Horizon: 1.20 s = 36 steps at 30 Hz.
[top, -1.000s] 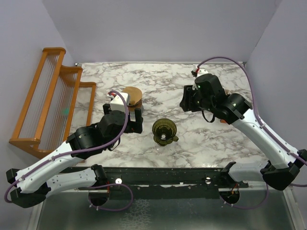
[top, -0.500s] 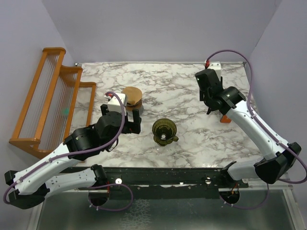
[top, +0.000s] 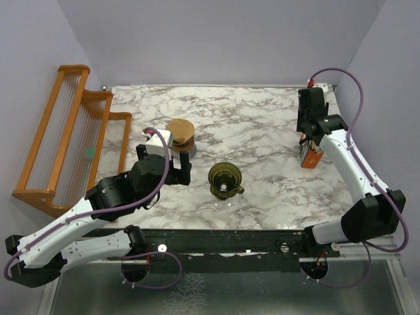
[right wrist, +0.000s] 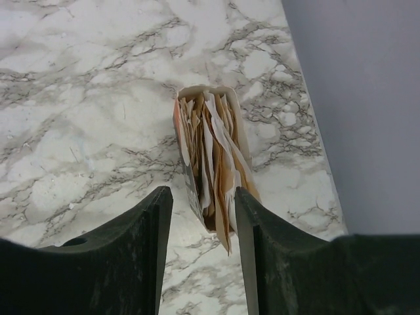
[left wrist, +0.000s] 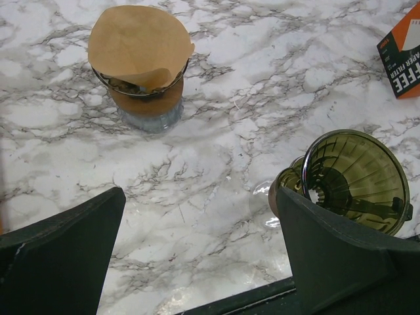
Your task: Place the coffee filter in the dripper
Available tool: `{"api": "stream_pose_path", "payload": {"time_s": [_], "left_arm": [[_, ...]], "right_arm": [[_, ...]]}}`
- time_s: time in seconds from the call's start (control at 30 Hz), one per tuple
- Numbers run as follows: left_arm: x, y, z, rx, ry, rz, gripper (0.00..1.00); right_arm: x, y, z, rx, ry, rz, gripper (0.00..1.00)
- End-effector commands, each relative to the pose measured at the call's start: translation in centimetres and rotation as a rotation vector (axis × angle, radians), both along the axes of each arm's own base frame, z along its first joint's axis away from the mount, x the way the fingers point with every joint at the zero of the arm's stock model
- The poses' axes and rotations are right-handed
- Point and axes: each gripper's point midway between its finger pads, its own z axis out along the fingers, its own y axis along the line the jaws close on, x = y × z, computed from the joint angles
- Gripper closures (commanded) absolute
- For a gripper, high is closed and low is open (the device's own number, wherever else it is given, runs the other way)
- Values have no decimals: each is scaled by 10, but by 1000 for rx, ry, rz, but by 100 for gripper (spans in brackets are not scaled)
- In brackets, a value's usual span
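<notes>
The folded papers are in the orange box, and my right gripper needs to go down and narrow its fingers onto them.
The dark olive dripper [top: 225, 179] stands upright and empty at the middle of the marble table; in the left wrist view the dripper [left wrist: 357, 180] is partly behind my right-hand finger. My left gripper [top: 178, 172] [left wrist: 199, 197] hangs open just left of it, over bare marble. My right gripper [top: 305, 136] [right wrist: 203, 193] is open above an orange box [top: 310, 156] [right wrist: 210, 144] packed with several folded tan and white coffee filters. Its fingers straddle the box's near end without touching. I can pick out several coffee filters.
A tan paper cone sits in a holder [top: 179, 131] [left wrist: 139, 46] behind my left gripper. A wooden rack [top: 72, 131] stands at the table's left edge. The grey side wall [right wrist: 354, 98] rises close to the right of the box.
My right arm has swung from the table's back centre out to the right edge, ending over the orange box. The left arm has barely shifted.
</notes>
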Motion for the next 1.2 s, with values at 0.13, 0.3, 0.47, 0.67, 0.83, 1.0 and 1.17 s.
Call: {"api": "stream_pose_path", "payload": {"time_s": [0.13, 0.3, 0.47, 0.67, 0.83, 1.0, 1.17], "left_arm": [[-5, 8, -3, 14, 1, -12, 1], [-5, 9, -4, 16, 4, -9, 1], [-5, 9, -3, 14, 1, -5, 1], [-5, 8, -3, 15, 2, -9, 1], [-5, 10, -1, 18, -1, -6, 1], [-5, 11, -1, 21, -3, -4, 1], [-5, 11, -1, 22, -3, -5, 1]], "right_arm": [[28, -11, -10, 73, 4, 53, 52], [33, -19, -17, 87, 17, 53, 52], [38, -17, -24, 102, 29, 69, 58], [44, -17, -31, 99, 45, 66, 61], [47, -20, -35, 95, 52, 52, 63], [46, -23, -40, 91, 63, 39, 66], [44, -28, -42, 79, 66, 19, 68]]}}
